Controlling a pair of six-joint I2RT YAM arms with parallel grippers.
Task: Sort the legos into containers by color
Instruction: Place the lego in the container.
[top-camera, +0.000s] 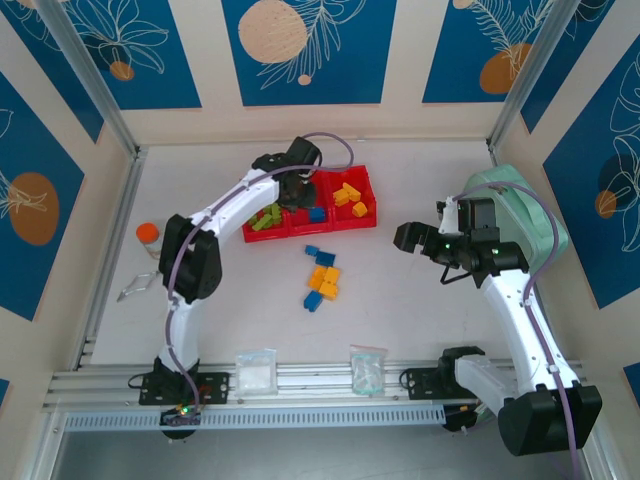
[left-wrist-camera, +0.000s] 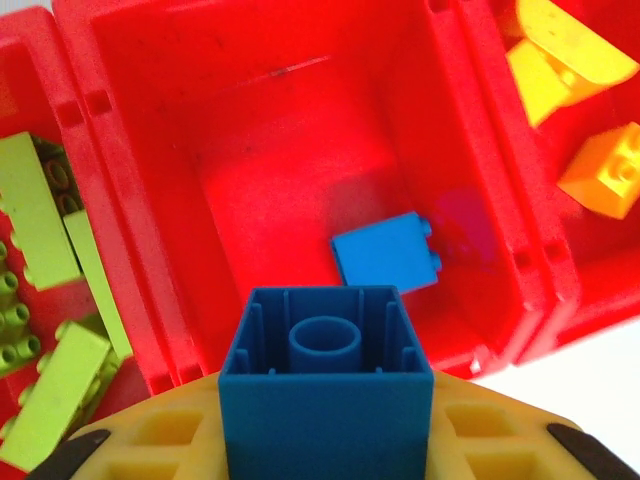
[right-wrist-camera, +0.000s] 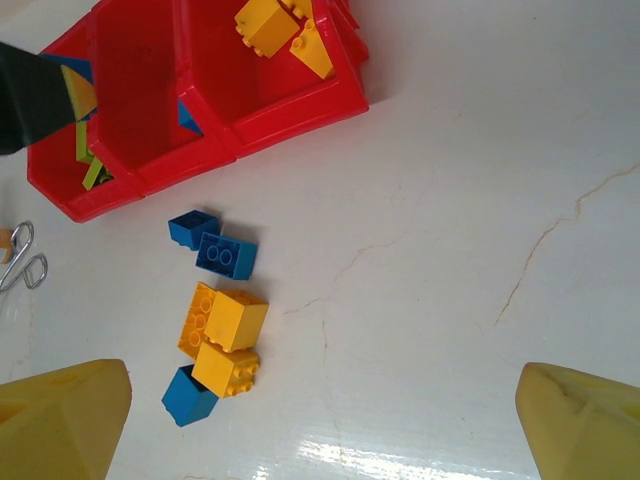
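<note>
Next, my left gripper comes down into the middle bin and releases the blue lego, since a lego of the same blue already lies there.
My left gripper (top-camera: 296, 190) hangs over the middle compartment of the red containers (top-camera: 374, 200), shut on a blue lego (left-wrist-camera: 327, 390) held hollow side up between its yellow fingers (left-wrist-camera: 150, 440). Below it, one blue lego (left-wrist-camera: 385, 252) lies in the middle bin (left-wrist-camera: 200, 120). Lime green legos (left-wrist-camera: 35, 210) fill the left bin and yellow-orange ones (left-wrist-camera: 605, 170) the right. Loose blue and yellow-orange legos (top-camera: 323, 275) lie on the table in front of the tray, among them a blue one (right-wrist-camera: 226, 256) and a yellow one (right-wrist-camera: 235, 320). My right gripper (top-camera: 410, 237) hovers open to their right, holding nothing.
An orange-capped bottle (top-camera: 148, 233) and a metal clip (top-camera: 135, 288) lie at the left. A mint-green case (top-camera: 520, 205) sits behind the right arm. Two clear bags (top-camera: 256, 370) (top-camera: 367, 365) rest by the near rail. White table stretches right of the loose bricks.
</note>
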